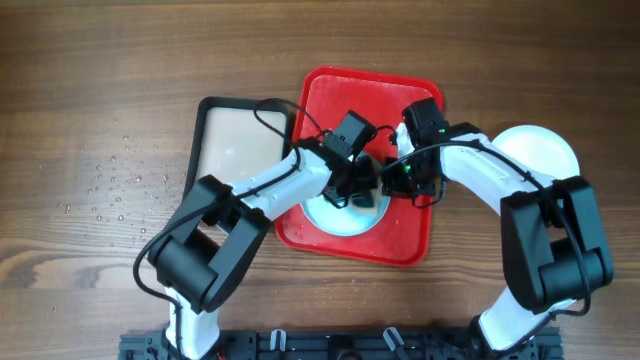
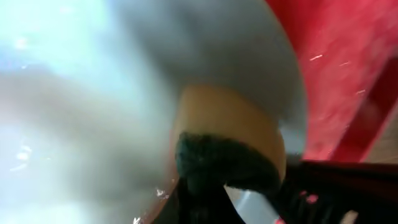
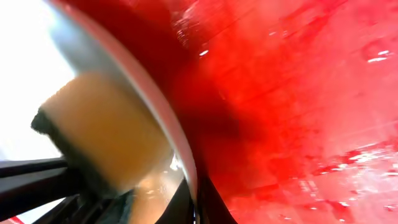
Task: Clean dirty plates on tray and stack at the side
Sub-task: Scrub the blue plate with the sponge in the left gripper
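The left gripper lifts off the plate next, goes to the left in the overhead view, lowers and releases the sponge there, as the black tray point(image 1: 236, 152) of cloudy water has room for it.
A pale blue plate point(image 1: 340, 218) lies in the red tray point(image 1: 340, 95), tilted up at its right side. My left gripper point(image 1: 360, 190) is shut on a yellow sponge with a dark scouring side point(image 2: 227, 118), pressed on the plate's face point(image 2: 93, 93). My right gripper point(image 1: 400, 185) is shut on the plate's rim; the rim point(image 3: 124, 74) runs down between its jaws point(image 3: 205, 199). The sponge point(image 3: 99, 130) shows behind the rim, with the wet red tray point(image 3: 298, 93) to the right. A white plate point(image 1: 545, 150) sits on the table right of the tray. A third plate is not in view.
A black tray point(image 1: 235, 140) of cloudy water lies against the red tray's left side. Water drops point(image 1: 110, 185) are scattered on the wooden table at the left. Both arms reach in over the red tray's middle from its left and right sides.
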Controlling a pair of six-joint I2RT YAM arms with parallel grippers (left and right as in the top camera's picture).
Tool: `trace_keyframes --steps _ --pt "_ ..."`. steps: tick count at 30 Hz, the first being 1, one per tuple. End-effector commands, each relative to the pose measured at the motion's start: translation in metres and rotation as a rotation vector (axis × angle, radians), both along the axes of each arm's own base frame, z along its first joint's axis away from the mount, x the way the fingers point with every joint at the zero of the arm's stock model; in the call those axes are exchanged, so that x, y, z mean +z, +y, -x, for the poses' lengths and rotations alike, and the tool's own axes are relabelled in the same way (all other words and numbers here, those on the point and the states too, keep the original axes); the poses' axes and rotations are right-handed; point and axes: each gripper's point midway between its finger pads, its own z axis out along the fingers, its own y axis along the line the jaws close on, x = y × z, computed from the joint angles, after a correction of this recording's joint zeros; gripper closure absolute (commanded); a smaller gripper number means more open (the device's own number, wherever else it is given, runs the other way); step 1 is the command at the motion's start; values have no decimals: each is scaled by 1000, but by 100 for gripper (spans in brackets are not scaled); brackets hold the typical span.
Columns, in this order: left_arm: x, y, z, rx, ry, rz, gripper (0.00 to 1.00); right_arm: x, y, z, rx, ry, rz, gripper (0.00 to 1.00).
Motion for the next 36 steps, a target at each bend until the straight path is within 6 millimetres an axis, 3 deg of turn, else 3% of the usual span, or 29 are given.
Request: trace_keyframes --steps 1,2,5,7,11,13,15,16,18,21,23,26,28,29,30,33,36 --pt "-32 100 1 126 9 -426 96 -20 -13 6 7 32 82 96" --pt "-21 121 -11 157 -52 -516 96 -20 -13 6 7 31 83 96" --pt "-2 152 -34 210 -197 -671 96 -20 -13 6 7 31 83 95" --pt "5 163 -46 233 -271 -737 96 -20 -13 6 9 31 83 96" --pt "6 155 -41 166 -258 -714 96 -20 -13 6 9 31 83 96" --pt "15 135 -34 154 -217 -588 96 -20 -13 6 8 31 82 96" --pt "41 117 -34 164 -213 -440 96 -20 -13 6 8 31 82 96" --pt "61 114 -34 170 -222 -368 96 -20 -13 6 8 31 83 96" --pt "81 117 -34 178 -229 -306 96 -20 -13 7 9 34 83 96" --pt "110 151 -39 242 -250 -291 96 -20 -14 8 9 37 85 96" --pt "121 188 -45 256 -265 -322 96 -20 -14 7 9 36 84 96" --pt "110 234 -53 286 -228 -376 96 -20 -11 0 8 6 75 93" --pt "91 246 -50 282 -186 -382 96 -19 -10 -3 5 -7 69 93" --pt "85 243 -48 253 -174 -359 96 -19 -8 -2 6 -1 59 93" --pt "77 218 -44 135 -158 -230 96 -19 -8 -1 7 4 54 93" --pt "86 151 -35 -75 -197 54 96 -19 -8 -1 7 4 54 93" --pt "85 114 -33 -166 -258 41 96 -19 -8 -1 7 5 55 93"
